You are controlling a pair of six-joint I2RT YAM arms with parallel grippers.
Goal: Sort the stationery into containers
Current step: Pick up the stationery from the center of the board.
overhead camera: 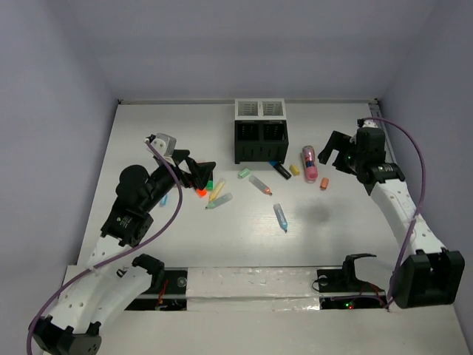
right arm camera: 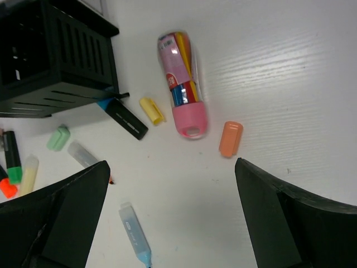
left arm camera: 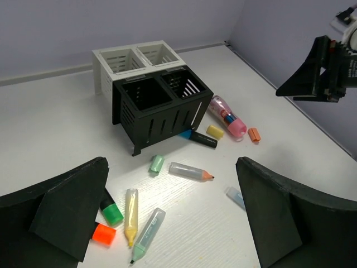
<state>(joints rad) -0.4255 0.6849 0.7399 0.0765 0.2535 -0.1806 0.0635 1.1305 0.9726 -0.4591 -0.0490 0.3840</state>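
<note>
My right gripper shifts left in the top view next, then comes down to the pink tube's near end [overhead camera: 311, 172] [right arm camera: 189, 118], which points toward my open fingers.
The containers [overhead camera: 260, 140] stand at the back centre, two black compartments [left arm camera: 162, 106] in front of two white ones [left arm camera: 120, 61]. The stationery lies loose in front of them: a pink tube [right arm camera: 183, 84], an orange cap [right arm camera: 230, 138], a yellow cap [right arm camera: 152, 110], a black marker [right arm camera: 125, 118], a light blue marker [right arm camera: 135, 234], a grey orange-tipped marker [left arm camera: 188, 171], a yellow marker [left arm camera: 131, 215] and a green-tipped marker [left arm camera: 147, 233]. My left gripper [overhead camera: 198, 174] hovers open over the left cluster. My right gripper [overhead camera: 334, 151] hangs open near the pink tube. Neither holds anything.
A green cap [left arm camera: 157, 163], a green-capped black marker [left arm camera: 111, 211] and an orange cap [left arm camera: 104, 234] lie by the left fingers. Walls close the table at the back and on both sides. Cables trail from both arms.
</note>
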